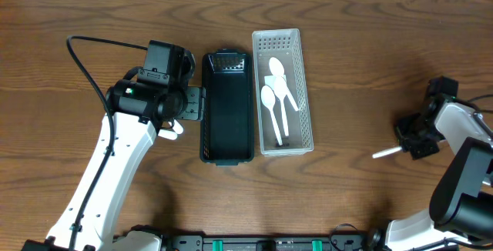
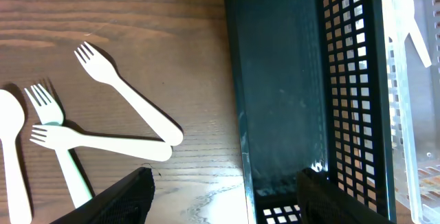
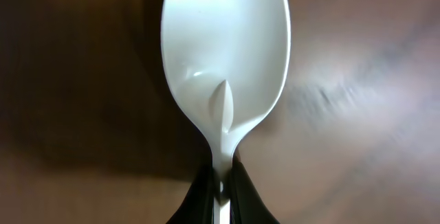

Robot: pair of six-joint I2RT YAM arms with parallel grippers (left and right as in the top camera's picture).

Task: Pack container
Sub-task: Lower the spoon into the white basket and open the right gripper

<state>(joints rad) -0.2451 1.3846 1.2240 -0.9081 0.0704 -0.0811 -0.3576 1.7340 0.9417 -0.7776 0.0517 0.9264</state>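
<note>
My right gripper lifts next, swings to the left in the overhead view, then lowers its spoon over the spoons in the white basket (image 1: pixel 281 101).
A black mesh basket (image 1: pixel 227 105) lies empty at the table's middle, and it also shows in the left wrist view (image 2: pixel 278 93). A white mesh basket (image 1: pixel 300 89) beside it holds white spoons (image 1: pixel 277 89). My left gripper (image 1: pixel 181 108) is open and empty; in the left wrist view (image 2: pixel 227 196) it straddles the black basket's left wall. White forks (image 2: pixel 127 97) lie on the wood left of that basket, mostly hidden under my arm in the overhead view. My right gripper (image 1: pixel 414 139) is shut on a white spoon (image 3: pixel 223 52) by its handle (image 1: pixel 383 152), at the far right.
A further white spoon (image 2: pixel 12 155) lies at the left edge of the left wrist view beside the forks. The wooden table (image 1: pixel 362 66) stretches bare between the white basket and the right arm. Both arm bases stand at the front edge.
</note>
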